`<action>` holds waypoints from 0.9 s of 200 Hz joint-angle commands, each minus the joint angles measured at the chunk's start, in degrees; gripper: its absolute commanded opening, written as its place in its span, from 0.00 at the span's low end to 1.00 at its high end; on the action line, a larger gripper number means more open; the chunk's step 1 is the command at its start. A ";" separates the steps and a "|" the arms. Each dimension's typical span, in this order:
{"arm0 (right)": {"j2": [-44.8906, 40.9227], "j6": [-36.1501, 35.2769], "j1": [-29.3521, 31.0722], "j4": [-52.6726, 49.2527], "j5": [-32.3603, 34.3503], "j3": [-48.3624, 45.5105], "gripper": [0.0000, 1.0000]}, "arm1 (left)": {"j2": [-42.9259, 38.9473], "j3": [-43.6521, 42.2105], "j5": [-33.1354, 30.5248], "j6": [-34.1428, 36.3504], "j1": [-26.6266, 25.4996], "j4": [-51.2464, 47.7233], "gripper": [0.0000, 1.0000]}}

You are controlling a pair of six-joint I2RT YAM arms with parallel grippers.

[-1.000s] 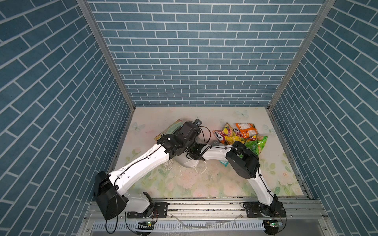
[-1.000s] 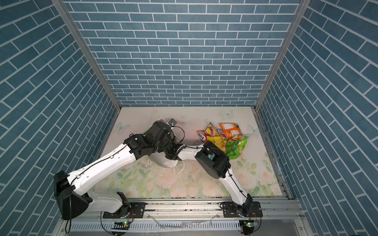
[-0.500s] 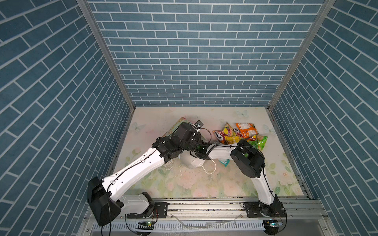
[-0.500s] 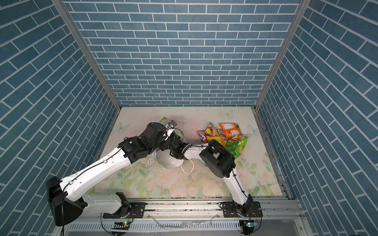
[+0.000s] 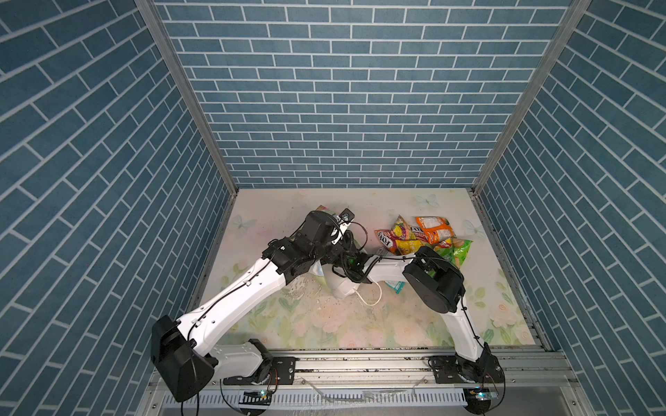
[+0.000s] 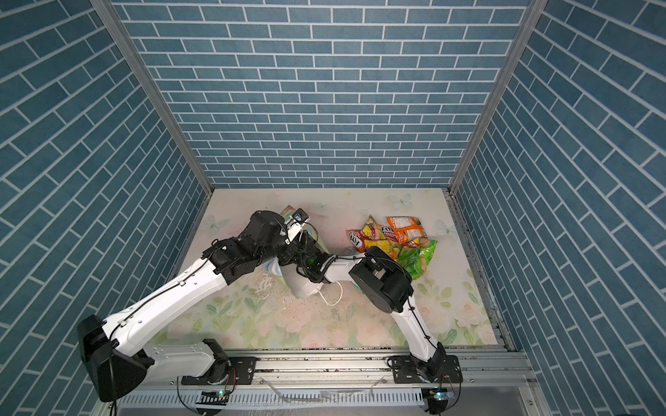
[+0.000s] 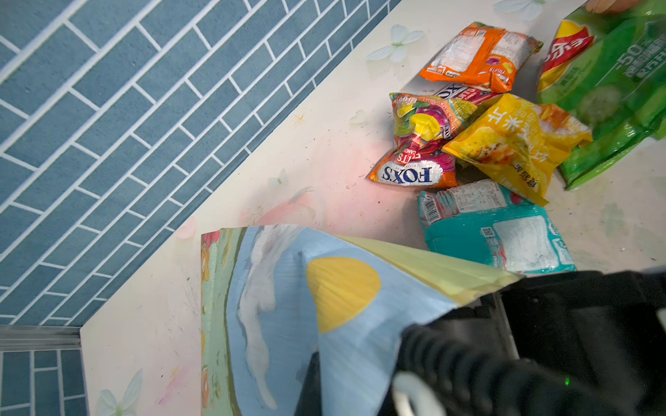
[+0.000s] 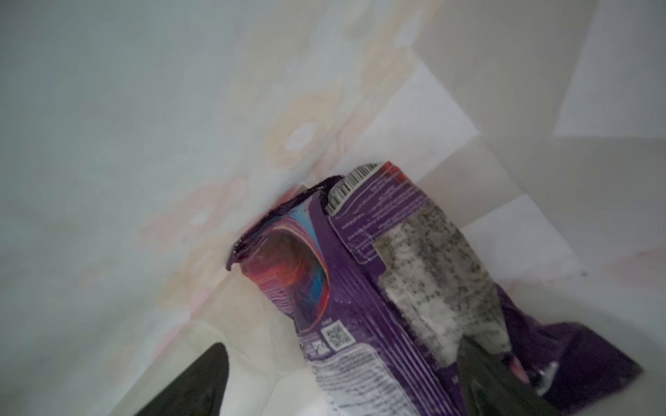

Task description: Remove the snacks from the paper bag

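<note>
My right gripper should next push deeper into the paper bag and close on the purple packet's labelled body [image 8: 402, 301], as most of it is still beyond the open fingers.
The paper bag [image 5: 340, 286] [image 6: 301, 286] lies tipped on the floral table, its sky-and-sun print filling the left wrist view [image 7: 288, 306]. My left gripper [image 7: 319, 363] is shut on a fold of that bag; only one dark finger [image 7: 309, 389] shows. My right gripper [image 8: 338, 381] is inside the bag's white interior [image 8: 144, 144], open, with a purple snack packet [image 8: 378, 273] lying between its fingers. Several snacks [image 5: 421, 237] [image 6: 393, 237] are piled outside: orange [image 7: 475, 57], multicolour FOX'S [image 7: 418, 144], yellow [image 7: 515, 144], green [image 7: 612, 90] and teal [image 7: 497, 234].
The bag's white cord handle [image 5: 374, 295] trails on the table toward the front. The right arm's elbow [image 5: 432, 281] hangs just in front of the snack pile. Blue brick walls [image 5: 342, 108] close in the back and both sides.
My right gripper has gone from shut to open inside the bag. The left arm has shifted a little to the left.
</note>
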 commanded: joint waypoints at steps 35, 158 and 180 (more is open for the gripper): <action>9.56 0.75 2.31 -20.29 6.53 18.16 0.99 | 4.72 3.97 9.79 -0.22 -1.38 -4.02 0.00; 7.30 -3.14 1.63 -28.24 15.43 19.09 0.19 | 4.06 1.82 5.31 -1.21 -1.57 -6.19 0.00; 4.34 -3.02 1.47 -24.51 14.65 15.11 0.10 | 4.93 2.05 2.62 -1.80 -1.57 -6.63 0.00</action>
